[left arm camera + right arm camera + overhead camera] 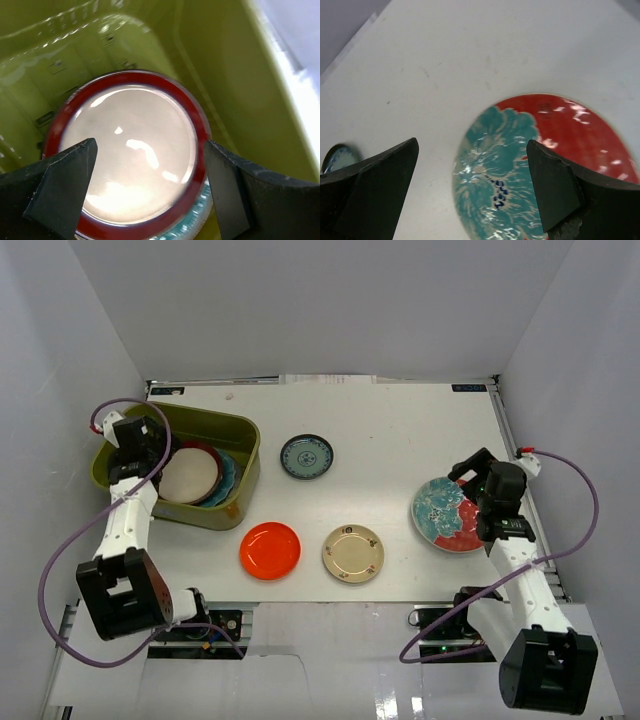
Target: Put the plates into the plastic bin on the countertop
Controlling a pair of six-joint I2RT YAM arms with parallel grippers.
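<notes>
I should move my right gripper back and down onto the red-teal plate's red rim (482, 536) (627, 155). That rim is below my open fingers and back from them.
The olive-green plastic bin (243, 430) (240, 95) stands at the left of the countertop (390, 430). Inside it a maroon-rimmed cream plate (189, 475) (130, 150) lies on a teal plate (228, 478) (192, 227). My left gripper (150, 445) (150, 172) hangs open above the cream plate, holding nothing. On the countertop lie a small teal patterned plate (306, 456) (335, 157), an orange-red plate (270, 550), a cream-yellow plate (353, 553) and a red-teal patterned plate (446, 514) (540, 165). My right gripper (478, 475) (472, 172) is open over the red-teal plate's teal side.
White walls enclose the countertop on three sides. The bin's far wall (100, 35) rises close behind the stacked plates. The red-teal plate lies near the right edge (520, 470) of the countertop.
</notes>
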